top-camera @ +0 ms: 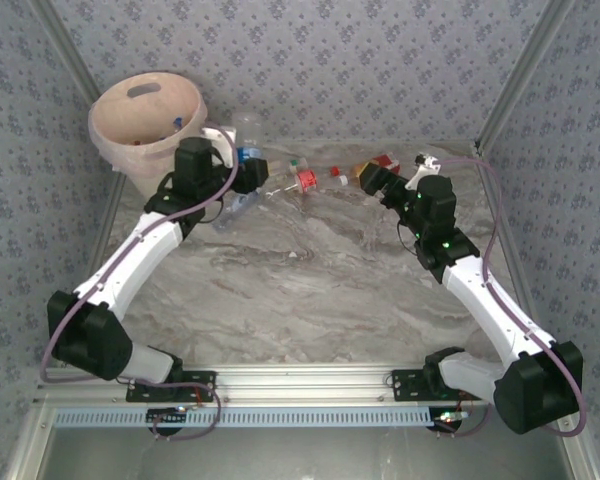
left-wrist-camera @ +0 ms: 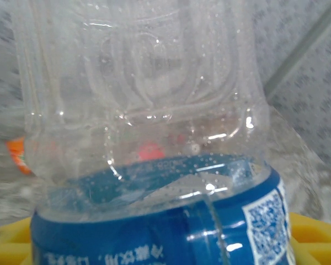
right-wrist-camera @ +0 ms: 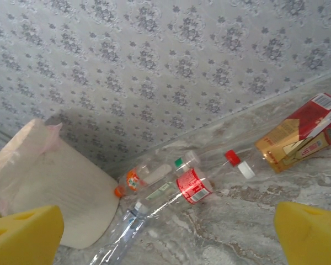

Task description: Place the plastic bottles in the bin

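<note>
The blue-labelled bottle hangs beside the bin, so the left gripper will first carry it across the bin's rim to get it over the bin's opening (top-camera: 148,110), and then release it.
The cream bin (top-camera: 145,115) stands at the far left corner, with a bottle or two inside it. My left gripper (top-camera: 232,152) hovers just right of the bin's rim, shut on a clear plastic bottle with a blue label (left-wrist-camera: 171,215). Its yellow pads (left-wrist-camera: 314,234) flank that bottle. More plastic bottles lie along the back wall: a red-labelled one (right-wrist-camera: 193,185), an orange-labelled one (right-wrist-camera: 135,179) and a crumpled clear one (right-wrist-camera: 118,234). My right gripper (right-wrist-camera: 165,237) stands open above the table, right of them, with nothing between its fingers (right-wrist-camera: 22,234).
A red and tan carton (right-wrist-camera: 303,135) lies by the back wall, right of the bottles. A red-capped bottle (right-wrist-camera: 231,157) and a white-capped one (right-wrist-camera: 246,169) lie next to it. Patterned walls close in the marble table (top-camera: 310,290) on three sides.
</note>
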